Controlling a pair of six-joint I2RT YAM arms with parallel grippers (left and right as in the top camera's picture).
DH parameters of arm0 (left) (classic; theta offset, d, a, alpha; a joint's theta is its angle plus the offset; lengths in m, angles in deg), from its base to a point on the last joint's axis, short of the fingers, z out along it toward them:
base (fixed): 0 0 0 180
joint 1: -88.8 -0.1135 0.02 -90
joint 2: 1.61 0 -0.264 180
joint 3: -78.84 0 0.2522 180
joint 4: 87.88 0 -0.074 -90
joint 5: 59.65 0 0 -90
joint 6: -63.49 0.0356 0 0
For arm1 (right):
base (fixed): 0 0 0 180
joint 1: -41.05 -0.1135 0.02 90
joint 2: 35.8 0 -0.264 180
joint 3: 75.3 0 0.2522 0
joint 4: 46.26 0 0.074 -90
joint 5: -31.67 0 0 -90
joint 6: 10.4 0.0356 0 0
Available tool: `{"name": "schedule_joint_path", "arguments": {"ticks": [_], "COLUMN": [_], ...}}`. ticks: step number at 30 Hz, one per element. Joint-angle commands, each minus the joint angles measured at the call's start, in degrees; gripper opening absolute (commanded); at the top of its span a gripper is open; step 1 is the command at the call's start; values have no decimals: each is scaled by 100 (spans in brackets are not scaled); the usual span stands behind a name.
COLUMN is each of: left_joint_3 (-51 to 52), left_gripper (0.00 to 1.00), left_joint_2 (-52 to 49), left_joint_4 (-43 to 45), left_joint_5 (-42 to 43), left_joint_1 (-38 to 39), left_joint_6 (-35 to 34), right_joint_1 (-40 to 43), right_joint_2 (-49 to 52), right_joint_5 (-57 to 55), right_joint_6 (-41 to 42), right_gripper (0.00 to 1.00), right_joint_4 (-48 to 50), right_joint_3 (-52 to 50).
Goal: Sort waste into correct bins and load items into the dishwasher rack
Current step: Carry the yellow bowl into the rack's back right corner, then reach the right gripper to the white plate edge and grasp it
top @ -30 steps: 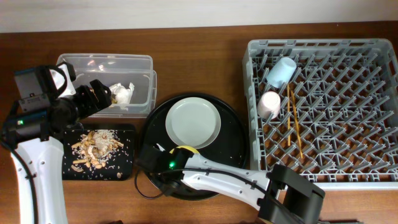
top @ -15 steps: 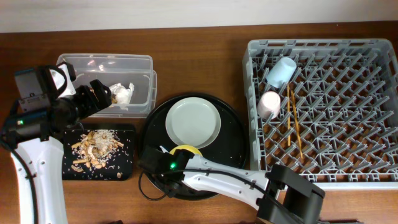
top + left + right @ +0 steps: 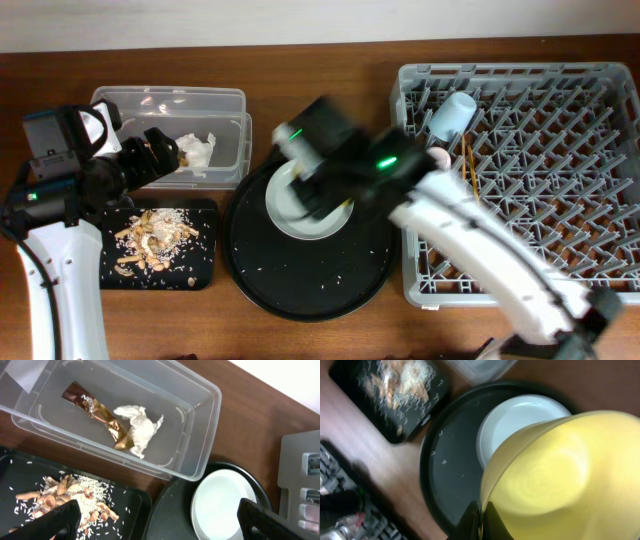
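Observation:
I should next swing my right gripper to its right in the overhead view, turn it, lower it and release the yellow bowl [image 3: 560, 475], because empty rack wires lie there beyond the cups.
My right gripper [image 3: 481, 512] is shut on the rim of the yellow bowl [image 3: 560, 475] and holds it in the air above the pale grey plate [image 3: 520, 420] and the round black tray [image 3: 450, 475]. In the overhead view the blurred right arm [image 3: 400, 170] hides the bowl. My left gripper [image 3: 165, 525] is open and empty, hovering by the clear tub [image 3: 170, 100]. The tub holds the brown-gold wrapper [image 3: 100, 412] and the white tissue [image 3: 137, 425]. Food scraps [image 3: 155, 235] lie in the small black tray [image 3: 200, 275]. The rack [image 3: 560, 150] holds the light-blue cup [image 3: 452, 112], the pink cup [image 3: 437, 158] and the chopsticks [image 3: 467, 160].
The plate [image 3: 290, 215] rests on the large round black tray [image 3: 300, 270] between the bins and the rack. A few crumbs lie on that tray. The brown wooden table [image 3: 330, 70] shows behind the tray.
My right arm has lifted the yellow bowl off the front of the round tray and swung up and back, over the plate, toward the rack. The left arm has barely moved.

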Motion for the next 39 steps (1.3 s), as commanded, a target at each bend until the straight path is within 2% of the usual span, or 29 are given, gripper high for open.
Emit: {"name": "schedule_joint_path", "arguments": {"ticks": [1, 4, 7, 8, 10, 13, 17, 19, 21, 26, 27, 29, 33, 35, 36, 37, 39], "left_joint_3": [-90, -90, -90, -90, -90, -90, -90, -90, -90, -90, -90, -90, -90, -90, -90, -90, -90], "left_gripper": [99, 99, 99, 99, 99, 99, 99, 99, 99, 99, 99, 99, 99, 99, 99, 99, 99], "left_joint_2": [61, 61, 61, 61, 61, 61, 61, 61, 61, 61, 61, 61, 61, 61, 61, 61, 61], "left_joint_4": [11, 11, 11, 11, 11, 11, 11, 11, 11, 11, 11, 11, 11, 11, 11, 11, 11], "left_joint_5": [-37, -37, -37, -37, -37, -37, -37, -37, -37, -37, -37, -37, -37, -37, -37, -37, -37], "left_joint_1": [-15, -15, -15, -15, -15, -15, -15, -15, -15, -15, -15, -15, -15, -15, -15, -15, -15], "left_joint_6": [33, 33, 33, 33, 33, 33, 33, 33, 33, 33, 33, 33, 33, 33, 33, 33, 33], "right_joint_1": [1961, 4704, 6312, 6489, 6889, 7058, 7123, 7232, 7252, 7554, 7694, 7967, 8548, 8594, 8594, 8594, 8588], "right_joint_2": [-404, -125, 573, 798, 1729, 2721, 2962, 2962, 2962, 2962, 2962, 2957, 2957, 2957, 2957, 2955, 2815], "right_joint_5": [1609, 4155, 5217, 5490, 6773, 7884, 7696, 6450, 5698, 5353, 4913, 4924, 4909, 4500, 4188, 4022, 4019], "right_joint_6": [-824, -1609, -1882, -2118, -2706, -2662, -2559, -1816, -1788, -1294, -1084, -761, -708, -706, -706, -704, -704], "right_gripper": [4, 4, 4, 4, 4, 4, 4, 4, 4, 4, 4, 4, 4, 4, 6, 14, 23], "right_joint_4": [17, 199, 616, 616, 787, 1491, 1606, 1486, 1252, 1078, 949, 684, -229, -632, -780, -946, -1084], "right_joint_3": [138, 136, 136, 136, 136, 136, 136, 136, 133, 133, 136, 136, 136, 136, 136, 136, 136]}}
